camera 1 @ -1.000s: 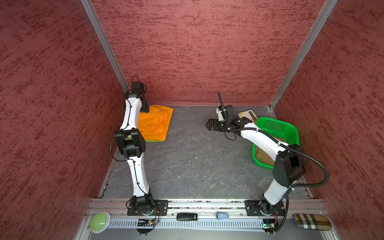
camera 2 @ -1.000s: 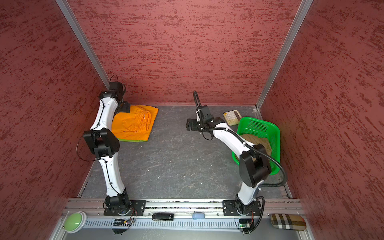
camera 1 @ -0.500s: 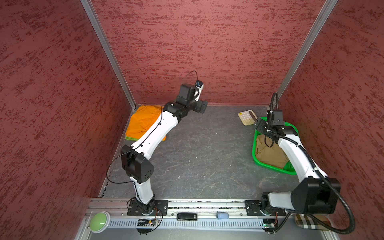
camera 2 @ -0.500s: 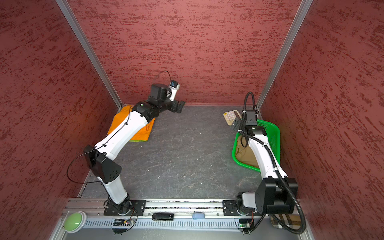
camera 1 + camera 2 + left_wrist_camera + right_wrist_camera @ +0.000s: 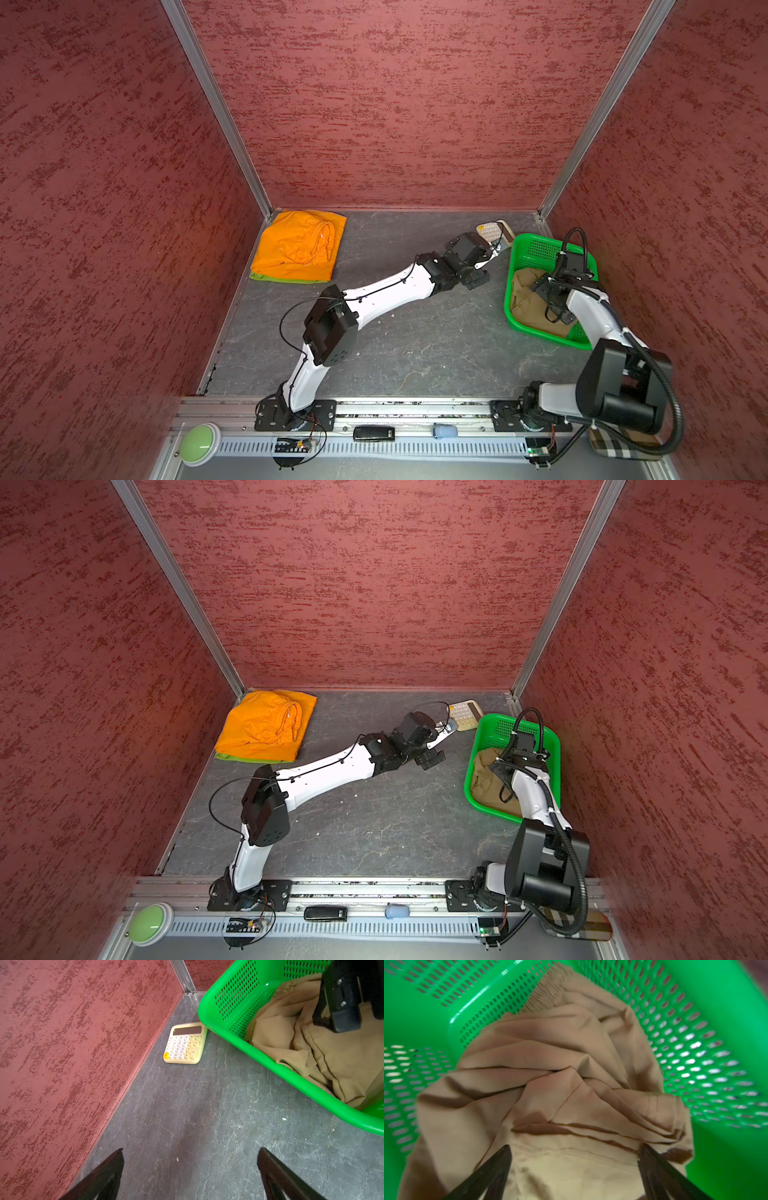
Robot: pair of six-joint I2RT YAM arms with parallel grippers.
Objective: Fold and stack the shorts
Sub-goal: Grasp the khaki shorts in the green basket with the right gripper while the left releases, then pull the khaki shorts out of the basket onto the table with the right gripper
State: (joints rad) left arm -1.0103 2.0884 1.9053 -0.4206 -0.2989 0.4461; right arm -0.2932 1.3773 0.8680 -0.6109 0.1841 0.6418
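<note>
My right gripper moves slightly down into the green basket next and closes on the wide khaki fold (image 5: 549, 306) (image 5: 576, 1160), since that cloth still lies just below its open fingers.
Folded orange shorts (image 5: 299, 247) (image 5: 266, 725) lie in the back left corner on top of lime green shorts, of which only an edge (image 5: 286, 279) (image 5: 249, 758) shows. Crumpled khaki shorts (image 5: 530, 295) (image 5: 488, 779) (image 5: 311, 1047) (image 5: 550, 1084) fill the green basket (image 5: 536, 249) (image 5: 498, 729) (image 5: 228, 991) (image 5: 425, 1001). My right gripper (image 5: 544, 286) (image 5: 500, 766) (image 5: 575, 1146) is down inside the basket, open, its fingers just above the khaki cloth with a wide fold below them. My left gripper (image 5: 478, 279) (image 5: 432, 758) (image 5: 190, 1150) hangs open over bare table just left of the basket, holding nothing.
A cream calculator (image 5: 490, 230) (image 5: 463, 715) (image 5: 185, 1043) lies at the back wall beside the basket's corner. Red walls close in on three sides. On the front rail sit a green button (image 5: 199, 442) and a black device (image 5: 373, 433).
My left arm swung from the back left corner across the table to the basket's side. My right gripper went from mid-table into the basket and down toward the khaki shorts.
</note>
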